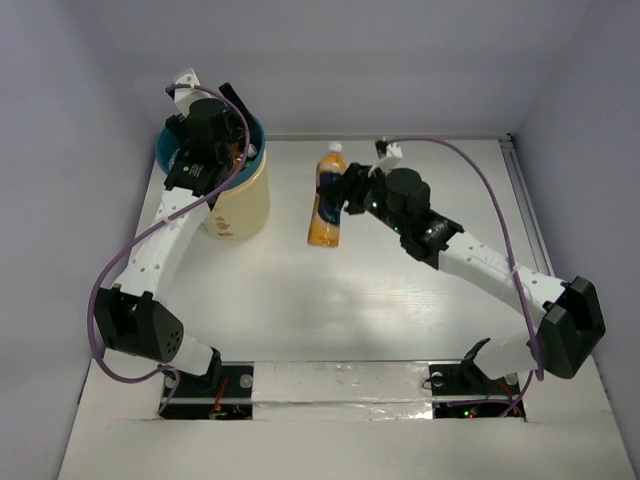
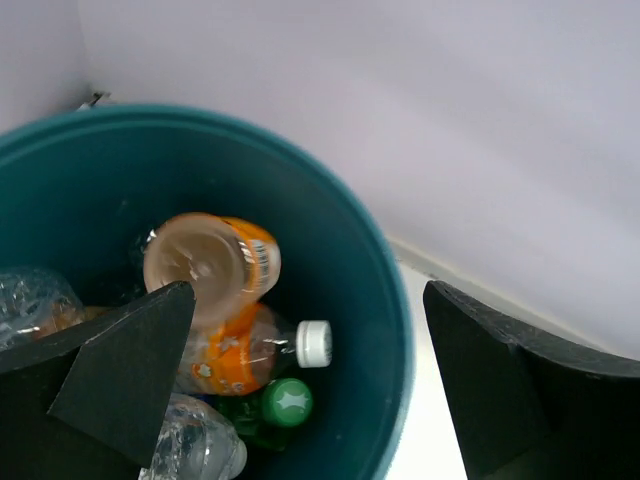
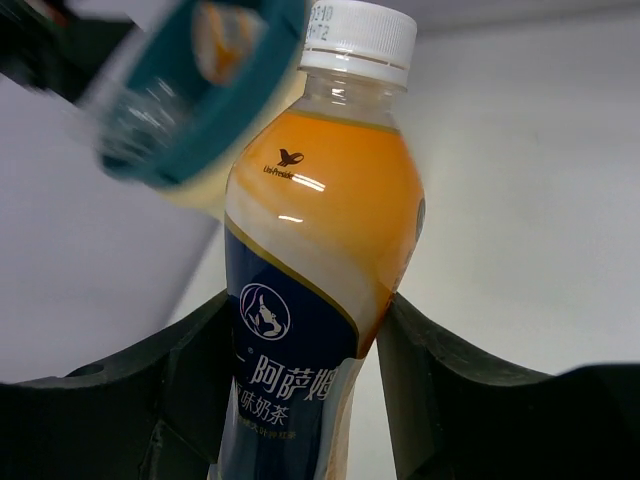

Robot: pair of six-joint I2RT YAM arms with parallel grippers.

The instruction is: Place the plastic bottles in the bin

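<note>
The bin's opening [image 1: 240,157] [image 3: 195,88] is to the left in the top view, so my right gripper needs to lift the bottle that way over the bin's rim next and let it go.
The bin [image 1: 243,205] has a teal rim and a cream wall and stands at the far left. My left gripper [image 1: 205,150] hovers over it, open and empty. The left wrist view looks into the bin [image 2: 330,230]: several bottles lie inside, an orange one [image 2: 225,350] with a white cap, another orange-labelled one [image 2: 205,262], a green-capped one [image 2: 285,405] and a clear one [image 2: 200,450]. My right gripper [image 1: 345,195] is shut on an orange milk-tea bottle [image 1: 327,200] with a dark blue label [image 3: 300,340], held up to the right of the bin [image 3: 215,100].
White walls close in the table at the back and both sides. The left arm's purple cable [image 1: 100,300] loops out on the left; the right arm's cable [image 1: 480,190] arcs over the right half.
</note>
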